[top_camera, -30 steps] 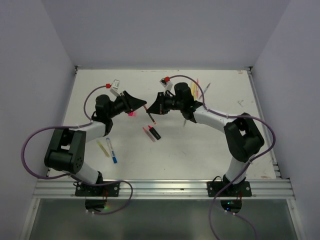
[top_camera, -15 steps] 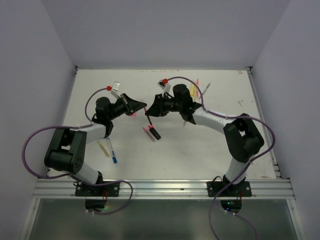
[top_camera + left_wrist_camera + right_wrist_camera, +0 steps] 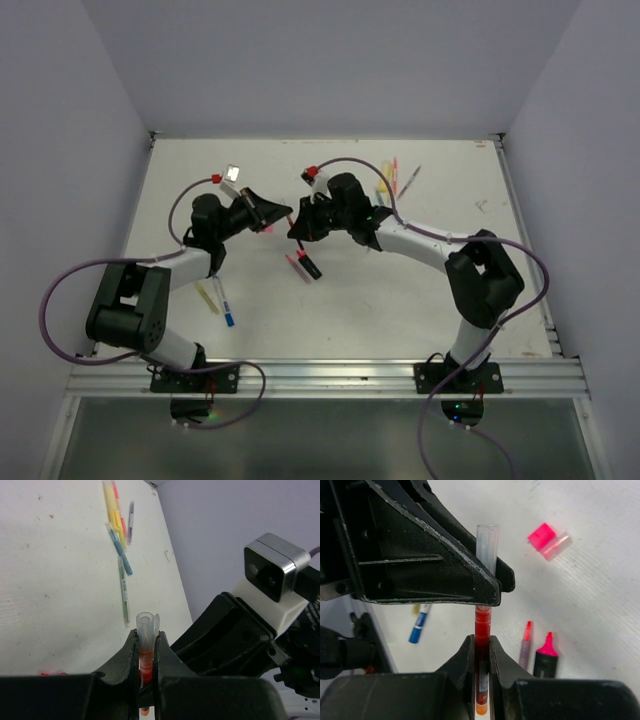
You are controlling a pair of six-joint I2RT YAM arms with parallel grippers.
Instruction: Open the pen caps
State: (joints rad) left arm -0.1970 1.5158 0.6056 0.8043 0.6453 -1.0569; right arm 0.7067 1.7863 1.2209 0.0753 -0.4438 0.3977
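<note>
The loose pink cap lies below my left gripper, so next I need to pull the clear cap off, lower my left gripper and release the clear cap on the tabletop by the pink one.
A red pen [image 3: 482, 625] with a pale clear pen cap [image 3: 145, 626] hangs above the table between my two grippers. My left gripper [image 3: 146, 642] is shut on the capped end, and the cap's tip [image 3: 487, 540] sticks out past its finger [image 3: 430, 560]. My right gripper [image 3: 481, 647] is shut on the red barrel just behind the cap. From above, the left gripper [image 3: 284, 213] and right gripper [image 3: 299, 229] meet nose to nose at mid-table. A loose pink cap [image 3: 542, 535] lies on the table.
Below the grippers lie an uncapped pink highlighter [image 3: 310, 265] and a slim pink pen [image 3: 297, 267]. A blue pen [image 3: 224, 300] and a yellow one [image 3: 207, 297] lie near the left arm. Several capped pens [image 3: 390, 178] lie at the back right.
The right arm has stayed with the red pen at the left gripper. The left gripper, open a second ago, has shut on the cap end; the right gripper briefly loosened and shut again.
</note>
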